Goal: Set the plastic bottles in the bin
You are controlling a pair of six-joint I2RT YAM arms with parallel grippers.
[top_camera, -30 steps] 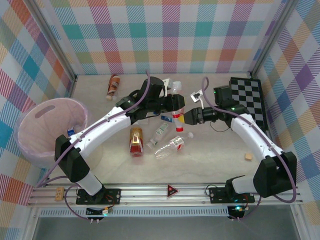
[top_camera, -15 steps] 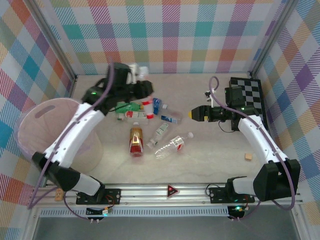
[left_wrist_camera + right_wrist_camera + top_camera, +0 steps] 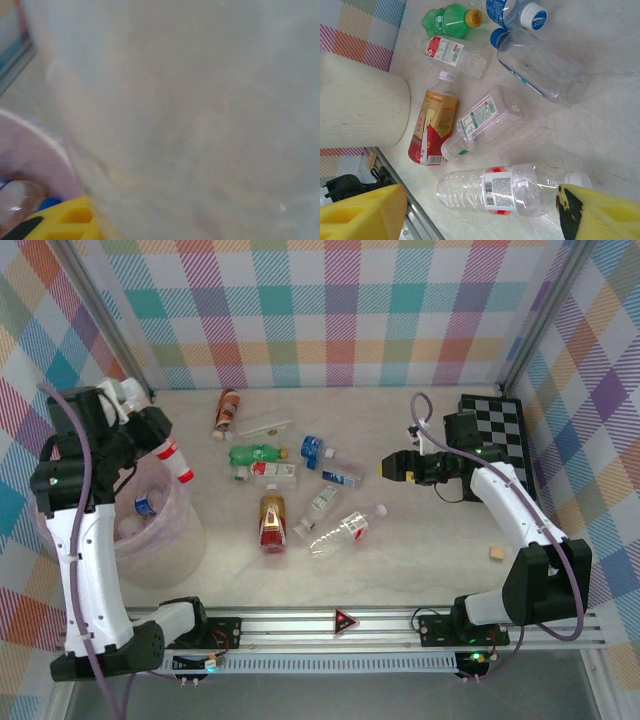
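The bin's opening (image 3: pixel 145 508) (image 3: pixel 27 172) lies below and back from my left gripper, so my gripper needs to move back, go down and release with the bottle's red end past the bin's rim.
My left gripper (image 3: pixel 152 432) is raised over the pink bin (image 3: pixel 185 550) at the left, shut on a clear plastic bottle (image 3: pixel 173 459) with red at its lower end. That bottle (image 3: pixel 200 110) is a pale blur close to the left wrist camera, beside the bin's rim (image 3: pixel 30 160). Bottles lie inside the bin, one with a blue cap (image 3: pixel 143 505). My right gripper (image 3: pixel 386 468) hovers open to the right of the loose bottles. Between its yellow fingers (image 3: pixel 365 212) lies a clear red-labelled bottle (image 3: pixel 505 190). A green bottle (image 3: pixel 255 453) and a brown-orange one (image 3: pixel 271 522) lie mid-table.
A black-and-white checkerboard (image 3: pixel 497 435) lies at the far right. Another brown-orange bottle (image 3: pixel 227 410) lies by the back wall, near a clear plastic bottle (image 3: pixel 262 427). A small tan block (image 3: pixel 494 553) sits at the front right. Checked walls enclose the table.
My left arm swung from the middle of the table to above the bin, carrying the bottle with it. The right gripper drew back a little to the right.
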